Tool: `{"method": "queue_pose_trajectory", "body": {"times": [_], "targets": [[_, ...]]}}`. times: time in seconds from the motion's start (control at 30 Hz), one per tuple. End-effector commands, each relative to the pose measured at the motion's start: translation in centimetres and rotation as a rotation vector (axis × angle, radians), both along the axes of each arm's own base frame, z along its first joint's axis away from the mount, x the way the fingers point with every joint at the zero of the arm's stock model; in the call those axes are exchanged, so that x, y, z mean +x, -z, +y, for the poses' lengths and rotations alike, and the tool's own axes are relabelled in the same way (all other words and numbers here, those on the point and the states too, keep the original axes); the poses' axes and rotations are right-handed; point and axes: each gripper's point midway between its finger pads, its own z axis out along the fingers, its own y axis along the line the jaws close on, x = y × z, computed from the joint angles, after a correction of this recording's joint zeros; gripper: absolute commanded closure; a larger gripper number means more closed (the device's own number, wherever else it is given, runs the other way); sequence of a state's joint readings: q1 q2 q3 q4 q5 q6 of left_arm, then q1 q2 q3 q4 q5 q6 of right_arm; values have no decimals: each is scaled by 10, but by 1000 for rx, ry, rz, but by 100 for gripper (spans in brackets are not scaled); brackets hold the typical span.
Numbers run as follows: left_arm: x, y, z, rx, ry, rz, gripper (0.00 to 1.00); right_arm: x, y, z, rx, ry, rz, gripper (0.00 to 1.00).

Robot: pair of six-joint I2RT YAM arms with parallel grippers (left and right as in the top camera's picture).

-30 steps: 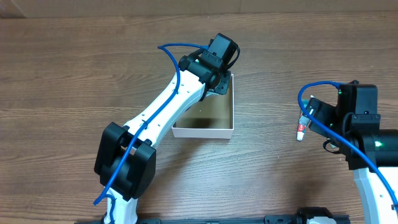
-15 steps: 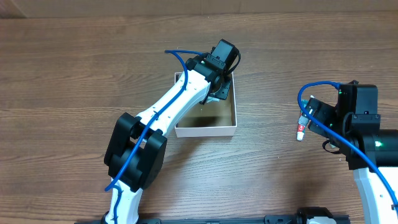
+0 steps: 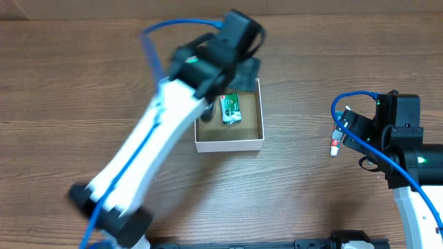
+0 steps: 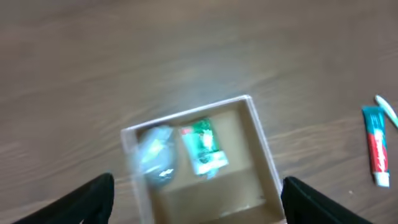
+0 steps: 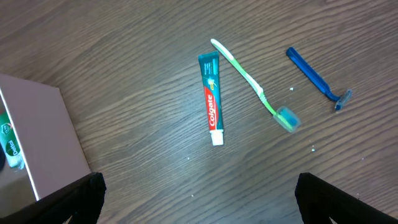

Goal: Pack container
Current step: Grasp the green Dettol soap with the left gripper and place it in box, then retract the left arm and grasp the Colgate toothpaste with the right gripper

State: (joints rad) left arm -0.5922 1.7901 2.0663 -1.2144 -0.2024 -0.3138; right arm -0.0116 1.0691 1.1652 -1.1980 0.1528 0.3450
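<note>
The right gripper moves down and outward onto the toothpaste tube's middle [image 3: 337, 133] [image 5: 211, 92] next, where teal meets red. Bare wood on both sides leaves its fingers room.
The container [image 3: 228, 146], a shallow white box with a brown inside, stands mid-table. In it lie a green packet [image 3: 230, 109] and, in the left wrist view, a blurred clear-wrapped item [image 4: 155, 158] beside that packet [image 4: 202, 147]. My left gripper [image 4: 199, 211] hangs open above the container [image 4: 264, 149], nothing between its fingers. The left arm [image 3: 173, 104] is motion-blurred in the overhead view. My right gripper [image 5: 202, 202] stands wide open over bare table, near a toothpaste tube [image 5: 211, 99].
A green toothbrush [image 5: 255, 87] and a blue razor [image 5: 317, 78] lie to the right of the toothpaste on the wood table. The container's white wall [image 5: 43, 143] shows at the left of the right wrist view. The toothpaste's cap [image 3: 334, 145] peeks out under the right arm.
My left gripper has opened and risen from inside the container, leaving the green packet in it, and the arm has swung left. The right arm has not moved.
</note>
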Motion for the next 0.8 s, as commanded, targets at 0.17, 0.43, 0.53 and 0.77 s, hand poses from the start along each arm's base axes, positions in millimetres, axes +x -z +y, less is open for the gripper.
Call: {"method": "queue_pose_trajectory", "body": {"times": [0.17,0.43,0.53,0.77], "targets": [[-17,-8,201,-115,-465,172,0,39,42,1,-7,-50,147,0],[-19,66,227,-58,-494,317,0,70,111,-17,28,-27,300,0],[-21,84,226,-51,-494,344,0,74,119,-19,17,-66,320,0],[-27,99,226,-42,-494,383,0,76,170,-19,34,-66,446,0]]}}
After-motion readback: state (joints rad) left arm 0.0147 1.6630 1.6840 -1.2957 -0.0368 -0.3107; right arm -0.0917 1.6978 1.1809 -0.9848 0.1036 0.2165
